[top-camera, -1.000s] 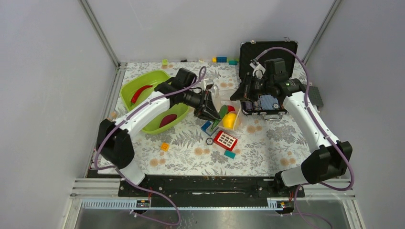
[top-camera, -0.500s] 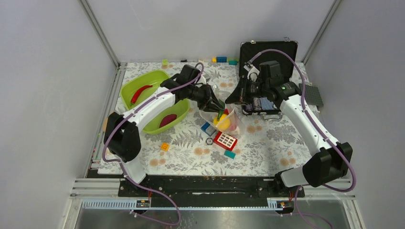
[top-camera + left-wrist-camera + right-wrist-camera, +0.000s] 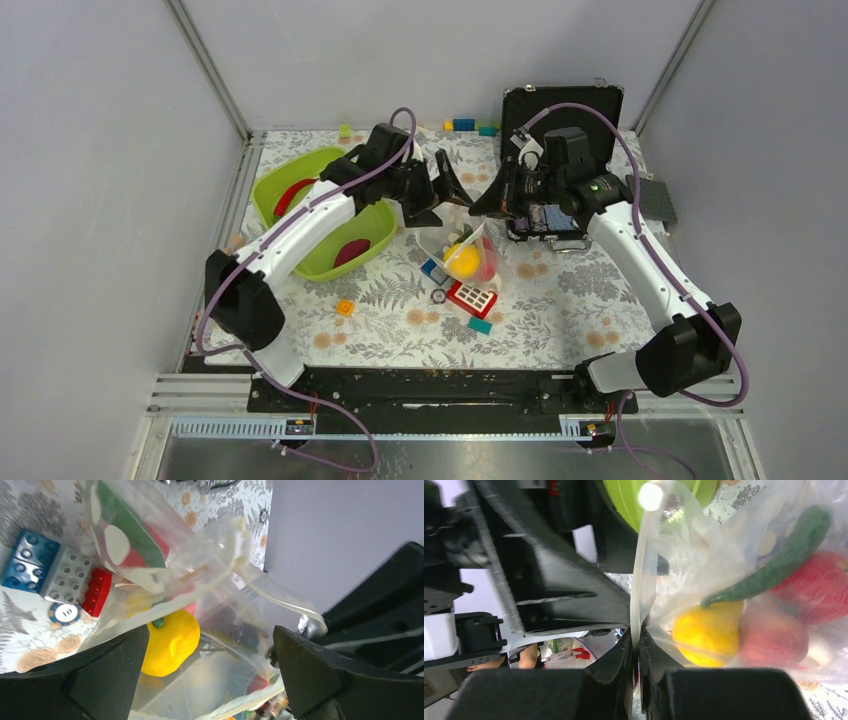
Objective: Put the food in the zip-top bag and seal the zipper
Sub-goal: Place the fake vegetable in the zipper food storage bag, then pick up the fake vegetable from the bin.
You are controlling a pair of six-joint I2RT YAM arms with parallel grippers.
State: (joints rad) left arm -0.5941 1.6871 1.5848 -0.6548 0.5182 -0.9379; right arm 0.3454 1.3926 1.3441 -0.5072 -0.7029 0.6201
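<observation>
The lime-green tub is lower than the bag's opening and to its left in the top view, so I should next move my left gripper from the bag's opening down into the tub.
The clear zip-top bag [image 3: 468, 252] hangs over the table's middle. My right gripper [image 3: 482, 205] [image 3: 636, 641] is shut on its whitish zipper [image 3: 644, 570]. Inside the bag lie the yellow lemon [image 3: 704, 635] [image 3: 170, 642], a pink peach [image 3: 774, 640], a red piece [image 3: 819, 585] and a long green piece [image 3: 774, 565]. My left gripper [image 3: 447, 198] [image 3: 210, 650] is open at the bag's mouth [image 3: 280, 597], its fingers on either side of it and not gripping. A red chili [image 3: 292, 192] and a dark red piece [image 3: 352, 248] lie in the lime-green tub.
The lime-green tub [image 3: 260, 190] stands at the left, under my left arm. An open black case [image 3: 560, 108] is behind my right gripper. Blue [image 3: 432, 268], red-and-white [image 3: 472, 296], teal [image 3: 481, 324] and orange [image 3: 345, 307] blocks and a poker chip [image 3: 438, 296] lie below the bag.
My left gripper has opened and pulled up and back from the bag's side. The bag now hangs from my right gripper alone, slightly lower and further left.
</observation>
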